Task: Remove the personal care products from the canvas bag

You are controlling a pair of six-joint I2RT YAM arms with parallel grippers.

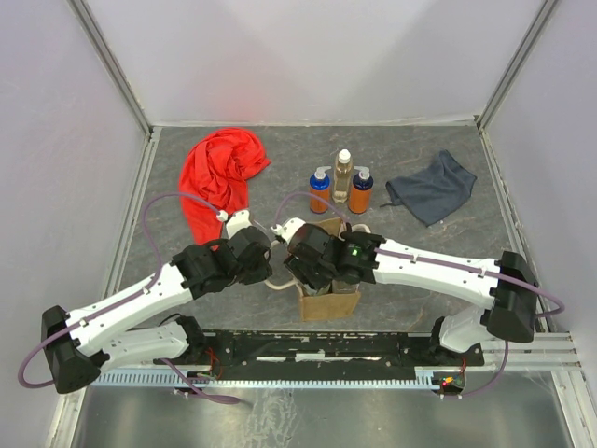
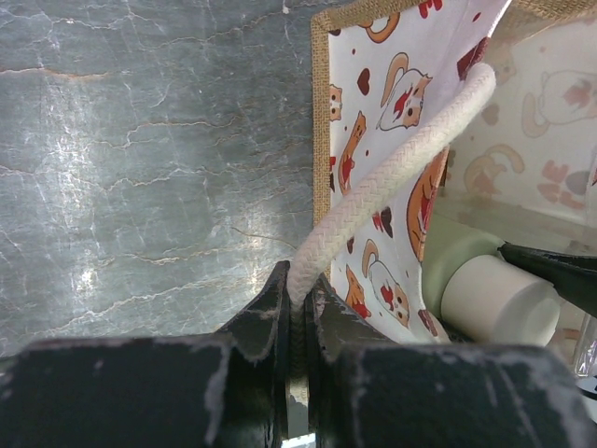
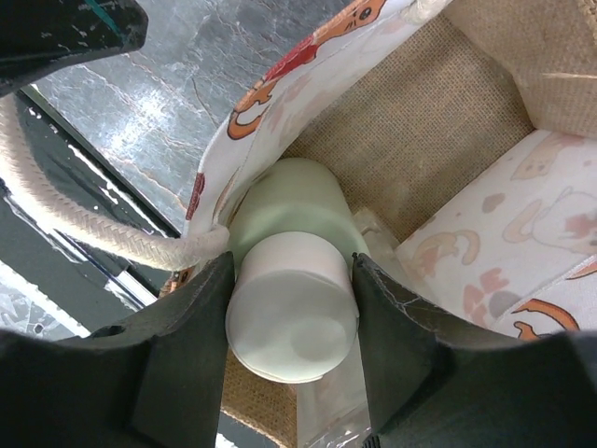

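The robot's right gripper should next lift the pale green bottle up from the bag [image 1: 328, 303], move it outward and down, and then let go of it in the gap between bag and amber bottle [image 1: 340, 209], where the tabletop is bare.
The canvas bag [image 1: 328, 303] stands at the table's near middle, its cat-print lining [image 2: 373, 84] showing. My left gripper [image 2: 298, 289] is shut on a cream loop handle [image 2: 401, 159] at the bag's left rim [image 1: 276, 263]. My right gripper [image 3: 291, 280] reaches into the bag [image 3: 420, 121], jaws closed on the white cap of the pale green bottle [image 3: 289, 322], which stands upright inside. It also shows in the left wrist view [image 2: 499, 299]. A clear bottle [image 3: 331, 411] shows partly beside it. Two orange blue-topped bottles [image 1: 320, 191] [image 1: 361, 189] and the slim amber one [image 1: 342, 175] stand behind the bag.
A red cloth [image 1: 219, 173] lies at the back left. A dark blue-grey cloth [image 1: 432, 187] lies at the back right. White walls close in the grey table [image 1: 168, 233] on three sides. The black base rail [image 1: 317, 350] runs along the near edge.
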